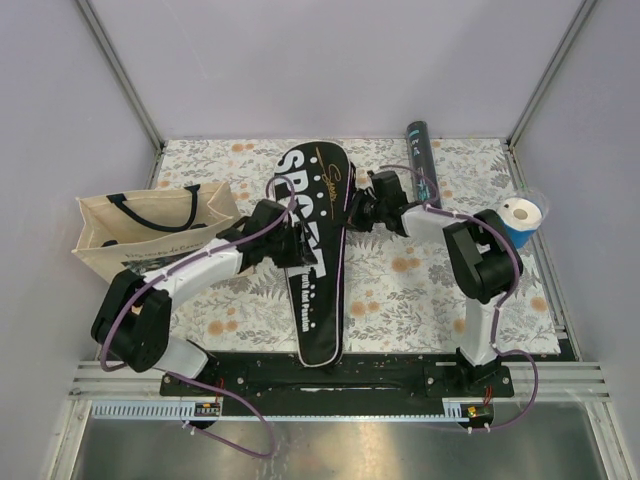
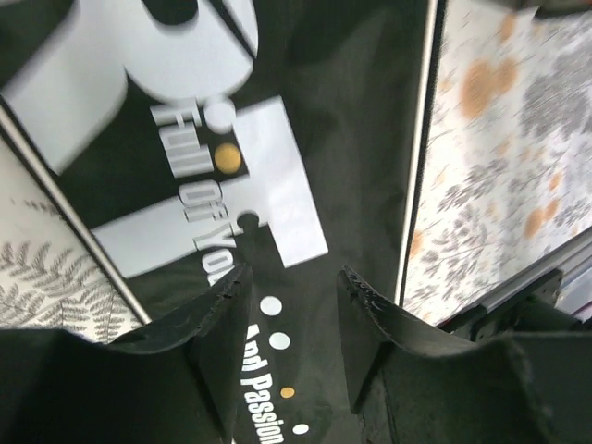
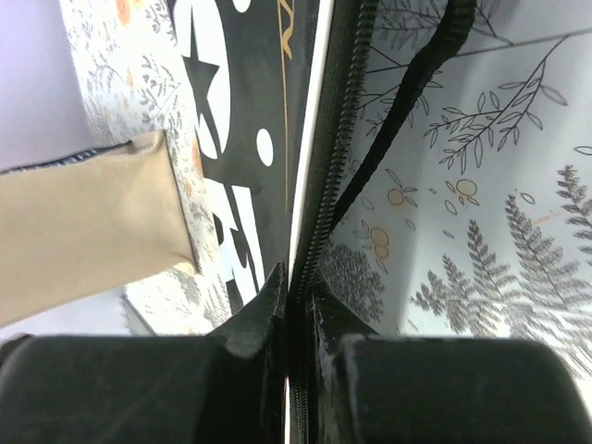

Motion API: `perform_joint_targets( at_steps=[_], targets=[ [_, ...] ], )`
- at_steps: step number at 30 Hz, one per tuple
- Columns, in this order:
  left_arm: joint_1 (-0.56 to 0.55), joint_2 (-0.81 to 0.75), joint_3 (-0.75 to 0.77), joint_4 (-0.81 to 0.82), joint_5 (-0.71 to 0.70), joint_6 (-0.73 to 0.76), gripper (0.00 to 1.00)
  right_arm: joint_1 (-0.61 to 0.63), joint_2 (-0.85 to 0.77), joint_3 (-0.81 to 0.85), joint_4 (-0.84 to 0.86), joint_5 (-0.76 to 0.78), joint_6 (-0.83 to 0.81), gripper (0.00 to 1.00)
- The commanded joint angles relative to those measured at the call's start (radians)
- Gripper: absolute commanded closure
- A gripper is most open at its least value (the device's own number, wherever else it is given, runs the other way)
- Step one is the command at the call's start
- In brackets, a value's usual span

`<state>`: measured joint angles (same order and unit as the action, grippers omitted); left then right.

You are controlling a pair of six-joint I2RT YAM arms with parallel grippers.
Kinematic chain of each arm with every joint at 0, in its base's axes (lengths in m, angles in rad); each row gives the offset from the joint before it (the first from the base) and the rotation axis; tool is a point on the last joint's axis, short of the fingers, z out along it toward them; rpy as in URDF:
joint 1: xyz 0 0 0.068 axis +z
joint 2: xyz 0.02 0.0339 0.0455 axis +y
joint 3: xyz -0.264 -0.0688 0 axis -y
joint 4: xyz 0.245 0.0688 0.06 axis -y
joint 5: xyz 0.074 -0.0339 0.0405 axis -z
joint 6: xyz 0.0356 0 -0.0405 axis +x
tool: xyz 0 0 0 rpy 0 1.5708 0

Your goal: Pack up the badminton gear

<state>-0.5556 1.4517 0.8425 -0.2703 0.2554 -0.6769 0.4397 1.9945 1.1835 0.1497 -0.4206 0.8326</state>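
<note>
The floral tabletop is bare to the right in the top view, so the robot's right hand should next turn and pull to that side to let go of the zipper edge of the racket cover.
The black racket cover (image 1: 318, 255) lettered "SPORT" lies lengthwise down the middle of the floral table. My left gripper (image 1: 297, 243) hovers open over its left side; the left wrist view shows the cover's white print (image 2: 231, 194) between the spread fingers (image 2: 222, 305). My right gripper (image 1: 352, 212) is at the cover's right edge, shut on the zipper edge (image 3: 319, 213). The black tube with teal print (image 1: 421, 160) lies at the back right. No shuttlecocks or racket show.
A beige tote bag (image 1: 150, 230) with black handles stands at the left; it also shows in the right wrist view (image 3: 83, 231). A blue and white roll (image 1: 520, 220) stands at the right edge. Metal rails frame the table.
</note>
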Motion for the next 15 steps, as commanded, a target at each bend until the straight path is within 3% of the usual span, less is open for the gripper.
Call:
perform_joint_targets(
  at_steps=[1, 7, 11, 15],
  targets=[
    [-0.001, -0.065, 0.214, -0.124, -0.126, 0.088, 0.54, -0.010, -0.195, 0.145, -0.218, 0.022, -0.254, 1.00],
    [0.031, -0.019, 0.502, -0.257, -0.310, 0.091, 0.48, -0.010, -0.295, 0.373, -0.550, 0.155, -0.571, 1.00],
    [0.092, 0.033, 0.683, -0.317, -0.314, 0.065, 0.46, -0.009, -0.327, 0.516, -0.748, 0.226, -0.789, 1.00],
    [0.157, 0.061, 0.800, -0.303, -0.275, 0.053, 0.42, 0.005, -0.388, 0.518, -0.817, 0.311, -0.941, 1.00]
  ],
)
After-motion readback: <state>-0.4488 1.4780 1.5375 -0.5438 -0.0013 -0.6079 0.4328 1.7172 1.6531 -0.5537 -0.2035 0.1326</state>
